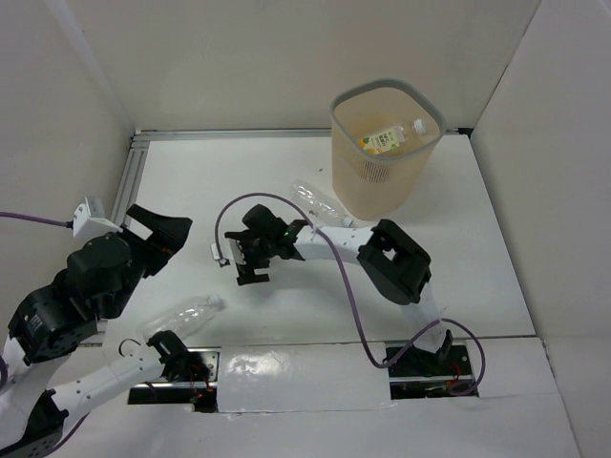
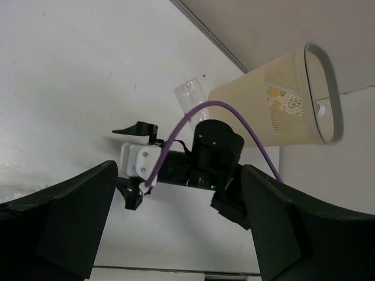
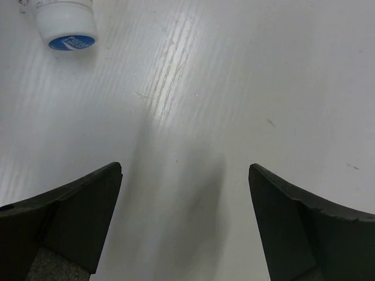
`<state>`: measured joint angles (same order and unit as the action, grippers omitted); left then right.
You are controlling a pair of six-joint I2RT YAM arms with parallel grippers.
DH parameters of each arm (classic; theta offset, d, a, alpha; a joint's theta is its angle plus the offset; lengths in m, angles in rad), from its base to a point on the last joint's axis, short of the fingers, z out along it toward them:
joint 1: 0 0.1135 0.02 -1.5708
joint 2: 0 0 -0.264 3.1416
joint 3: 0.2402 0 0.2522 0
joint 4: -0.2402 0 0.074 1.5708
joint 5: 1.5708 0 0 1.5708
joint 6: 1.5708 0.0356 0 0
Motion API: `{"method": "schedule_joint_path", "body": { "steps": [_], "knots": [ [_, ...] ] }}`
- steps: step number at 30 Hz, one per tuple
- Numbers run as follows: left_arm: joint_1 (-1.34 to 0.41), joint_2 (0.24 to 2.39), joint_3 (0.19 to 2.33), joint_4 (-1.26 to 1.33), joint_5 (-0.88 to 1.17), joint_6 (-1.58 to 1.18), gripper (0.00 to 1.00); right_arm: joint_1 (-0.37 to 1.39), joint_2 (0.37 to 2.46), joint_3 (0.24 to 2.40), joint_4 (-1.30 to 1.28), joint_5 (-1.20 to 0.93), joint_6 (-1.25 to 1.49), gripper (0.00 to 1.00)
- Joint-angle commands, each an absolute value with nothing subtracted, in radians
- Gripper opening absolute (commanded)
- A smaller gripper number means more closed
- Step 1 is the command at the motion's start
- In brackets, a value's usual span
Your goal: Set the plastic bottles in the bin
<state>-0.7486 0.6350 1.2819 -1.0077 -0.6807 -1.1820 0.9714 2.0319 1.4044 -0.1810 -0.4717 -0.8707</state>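
The cap is below my right gripper, toward the left in the wrist view. My right gripper needs to move down and back over the white bottle cap (image 1: pixel 217 301) (image 3: pixel 67 26) next.
The beige bin (image 1: pixel 382 181) stands at the back right, with a yellow-green labelled bottle (image 1: pixel 382 141) lying inside; the bin also shows in the left wrist view (image 2: pixel 263 111). A clear bottle (image 1: pixel 318 201) lies on the table just left of the bin and shows in the left wrist view (image 2: pixel 190 96). Another clear bottle (image 1: pixel 183 319) lies near the front left. My right gripper (image 1: pixel 250 270) is open and empty over the table middle (image 3: pixel 184 222). A white bottle cap with a blue mark (image 3: pixel 64 24) lies ahead of it to the left. My left gripper (image 1: pixel 162 229) is open and empty (image 2: pixel 176 234).
A metal rail (image 1: pixel 134 172) runs along the table's left and back edges, with white walls all round. Purple cables (image 1: pixel 334 267) loop over the right arm. A shiny white strip (image 1: pixel 305 367) lies between the arm bases.
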Motion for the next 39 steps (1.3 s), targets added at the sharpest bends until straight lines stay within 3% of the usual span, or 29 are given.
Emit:
{"method": "schedule_joint_path", "body": {
  "steps": [1, 19, 26, 34, 39],
  "knots": [
    [-0.746, 0.605, 1.26, -0.943, -0.687, -1.126, 0.99, 1.024, 2.101, 1.506, -0.219, -0.456, -0.828, 0.95],
    [-0.746, 0.515, 1.172, -0.971, -0.678, -1.203, 0.99, 1.132, 2.237, 1.643, -0.255, -0.468, -0.821, 0.98],
    [-0.746, 0.495, 1.15, -0.971, -0.678, -1.224, 0.99, 1.166, 2.227, 1.643, -0.265, -0.488, -0.821, 0.9],
    [-0.746, 0.505, 1.141, -0.971, -0.66, -1.235, 0.99, 1.197, 2.204, 1.62, -0.256, -0.477, -0.818, 0.87],
    [-0.746, 0.514, 1.141, -0.971, -0.66, -1.235, 0.99, 1.197, 2.249, 1.687, -0.268, -0.454, -0.788, 0.73]
  ]
}}
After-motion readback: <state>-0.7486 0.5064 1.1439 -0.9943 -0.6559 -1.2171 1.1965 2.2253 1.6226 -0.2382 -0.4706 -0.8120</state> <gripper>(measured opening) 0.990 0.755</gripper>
